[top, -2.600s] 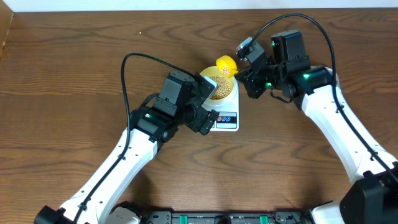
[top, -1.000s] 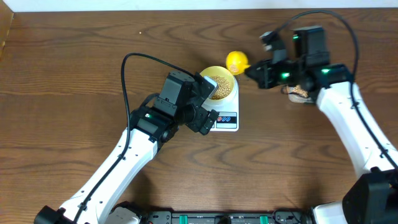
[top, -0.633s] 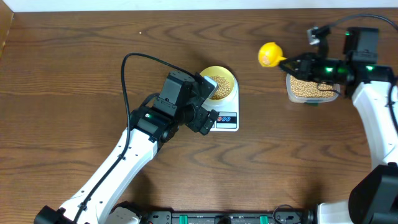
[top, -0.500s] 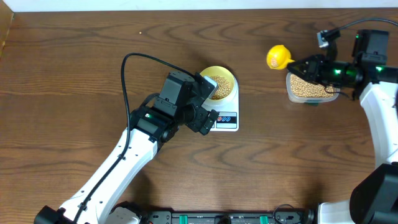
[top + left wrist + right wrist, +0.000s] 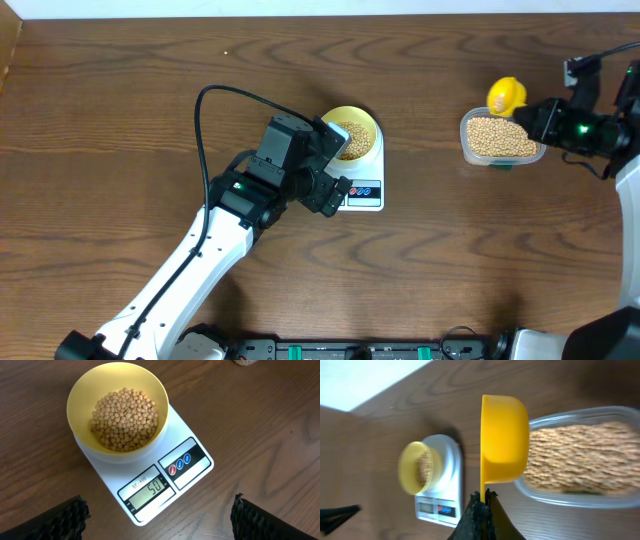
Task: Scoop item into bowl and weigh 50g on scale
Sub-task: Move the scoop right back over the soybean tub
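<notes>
The right gripper should next lower to the beans in the clear tub [image 5: 470,150] below it and let go of the scoop's handle, since the display shows the target weight.
The pale yellow bowl [image 5: 82,395] stands on the white scale [image 5: 114,471], about half full of tan beans [image 5: 125,419]. The scale's display [image 5: 151,489] reads 50. My left gripper [image 5: 160,521] hovers just in front of the scale with its jaws wide open and empty; in the overhead view the left gripper [image 5: 336,165] is beside the bowl [image 5: 362,114]. My right gripper [image 5: 483,497] is shut on the thin handle of a bright yellow scoop [image 5: 504,437]. The scoop [image 5: 505,95] hangs at the far edge of a clear tub [image 5: 470,150] of beans.
The tub [image 5: 620,414] sits at the table's right, well apart from the scale [image 5: 368,200]. A black cable [image 5: 200,110] loops up from the left arm. The table's far edge [image 5: 300,14] runs along the top of the overhead view.
My right gripper has carried the scoop from over the bowl rightward to the tub. The left arm, bowl and scale have not moved.
</notes>
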Robot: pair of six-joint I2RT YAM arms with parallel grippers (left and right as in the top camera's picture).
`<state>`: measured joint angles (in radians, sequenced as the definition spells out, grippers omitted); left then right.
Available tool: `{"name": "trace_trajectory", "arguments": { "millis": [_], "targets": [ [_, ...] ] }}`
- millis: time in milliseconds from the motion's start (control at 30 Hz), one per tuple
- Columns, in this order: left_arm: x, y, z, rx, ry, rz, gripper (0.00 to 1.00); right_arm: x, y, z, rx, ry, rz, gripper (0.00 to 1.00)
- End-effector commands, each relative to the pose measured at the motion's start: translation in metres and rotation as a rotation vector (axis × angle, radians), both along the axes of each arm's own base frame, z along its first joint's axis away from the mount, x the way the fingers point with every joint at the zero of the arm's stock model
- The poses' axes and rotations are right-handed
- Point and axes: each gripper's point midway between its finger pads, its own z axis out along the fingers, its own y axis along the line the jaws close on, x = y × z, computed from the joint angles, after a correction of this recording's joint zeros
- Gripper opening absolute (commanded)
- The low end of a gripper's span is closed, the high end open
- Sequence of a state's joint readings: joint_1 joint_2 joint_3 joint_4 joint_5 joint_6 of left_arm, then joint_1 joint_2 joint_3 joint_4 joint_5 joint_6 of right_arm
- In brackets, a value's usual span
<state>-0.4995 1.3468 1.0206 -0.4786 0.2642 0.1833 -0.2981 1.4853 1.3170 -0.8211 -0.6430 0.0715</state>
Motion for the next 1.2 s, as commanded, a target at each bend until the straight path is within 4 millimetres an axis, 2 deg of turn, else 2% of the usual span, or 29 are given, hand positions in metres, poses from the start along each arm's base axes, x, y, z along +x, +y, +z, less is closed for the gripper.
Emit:
{"name": "trace_trajectory", "arguments": {
  "millis": [0, 300, 467, 733, 1000, 1167],
  "targets": [
    [-0.002, 0.001, -0.005, -0.001, 0.02, -0.001, 0.93, -0.003, -0.021, -0.01, -0.155, 0.013, -0.026, 0.01],
    [-0.002, 0.001, -0.005, -0.002, 0.02, -0.001, 0.93, -0.002, -0.043, -0.017, -0.335, 0.0, -0.013, 0.01],
    [-0.002, 0.001, -0.005, -0.001, 0.02, -0.001, 0.93, -0.002, -0.042, -0.017, -0.375, -0.021, 0.036, 0.01],
    [-0.002, 0.001, -0.005, -0.002, 0.02, -0.001, 0.93, 0.0, -0.041, -0.024, -0.556, 0.004, 0.082, 0.01],
    [-0.002, 0.001, -0.005, -0.002, 0.02, -0.001, 0.93, -0.002, -0.05, -0.027, -0.737, 0.058, 0.045, 0.01],
    [-0.002, 0.001, -0.005, -0.001, 0.02, -0.001, 0.93, -0.001, -0.047, -0.026, -0.798, 0.067, 0.046, 0.01]
  ]
}}
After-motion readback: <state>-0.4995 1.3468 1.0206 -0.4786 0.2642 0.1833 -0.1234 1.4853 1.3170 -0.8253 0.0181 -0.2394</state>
